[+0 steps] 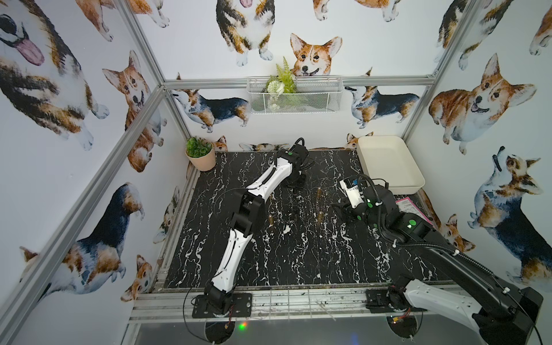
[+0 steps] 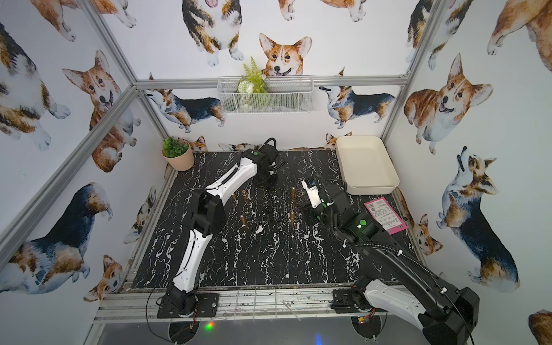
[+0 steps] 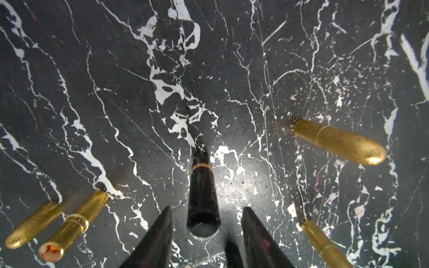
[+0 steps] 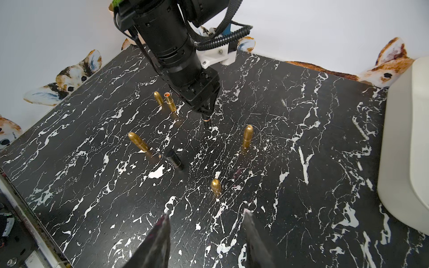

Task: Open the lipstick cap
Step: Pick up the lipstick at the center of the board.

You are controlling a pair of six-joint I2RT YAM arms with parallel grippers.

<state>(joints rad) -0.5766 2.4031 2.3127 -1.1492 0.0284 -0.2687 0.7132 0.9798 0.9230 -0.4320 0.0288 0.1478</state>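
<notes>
The upper part of the black lipstick (image 3: 201,185) is between my open fingers with gaps beside it. My left gripper needs to move down onto it next and close.
A black lipstick (image 3: 201,185) with a thin orange band stands upright on the marble table (image 3: 232,69). My left gripper (image 3: 207,215) points straight down over it, open, one finger on each side with a gap showing on both. In the right wrist view the same lipstick (image 4: 206,121) pokes out below the left gripper (image 4: 205,111). In both top views the left gripper (image 1: 294,180) (image 2: 267,182) is at the back middle of the table. My right gripper (image 4: 206,217) (image 1: 340,209) hovers open and empty over the table's right side.
Several gold lipsticks stand around, all upright (image 4: 138,141). An uncapped gold lipstick (image 4: 169,102) stands next to its cap (image 4: 157,97). A black tube (image 4: 174,160) stands mid-table. A white tray (image 1: 388,167), plant pot (image 1: 200,155) and pink paper (image 1: 410,207) line the edges.
</notes>
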